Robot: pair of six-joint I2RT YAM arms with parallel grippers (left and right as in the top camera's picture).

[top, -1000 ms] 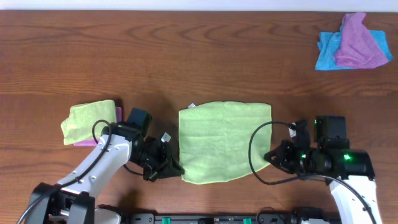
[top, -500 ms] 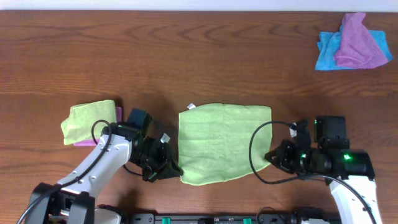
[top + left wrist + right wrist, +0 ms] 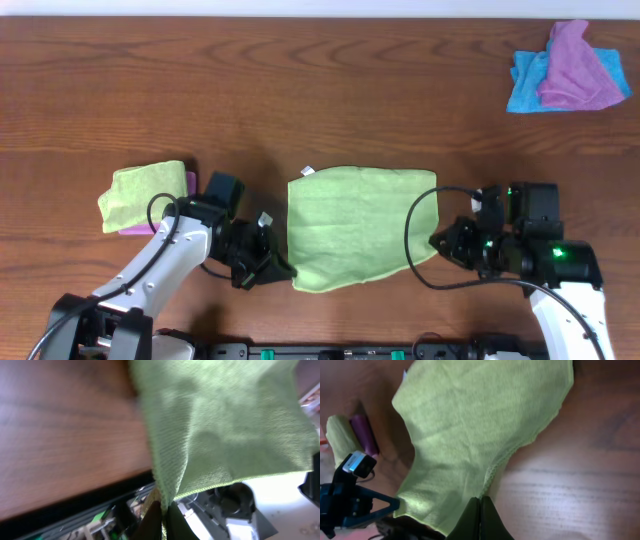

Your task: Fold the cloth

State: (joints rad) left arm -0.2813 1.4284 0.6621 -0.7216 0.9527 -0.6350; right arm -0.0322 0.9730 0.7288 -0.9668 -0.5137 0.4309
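Observation:
My left gripper carries the lifted near corner outward next to release it by the white-tagged far corner (image 3: 297,183), which lies flat outward of the gripper.
The cloth (image 3: 360,225) is lime green and lies at the table's near middle, with its small white tag (image 3: 309,170) at the far left corner. My left gripper (image 3: 283,270) is shut on the cloth's near left corner. My right gripper (image 3: 437,243) is shut on its near right corner. The near edge is lifted off the table; the far part lies flat. In the left wrist view the cloth (image 3: 220,425) hangs from the shut fingers (image 3: 162,515). In the right wrist view the cloth (image 3: 475,425) stretches away from the shut fingers (image 3: 480,510).
A second lime-green cloth (image 3: 142,195) lies folded on a purple one (image 3: 188,182) at the left, close to my left arm. A blue cloth (image 3: 525,85) and a purple cloth (image 3: 575,70) lie bunched at the far right corner.
Both grippers have lifted the cloth's near edge and carried it a little away from the table's front. The right gripper moved farther than the left.

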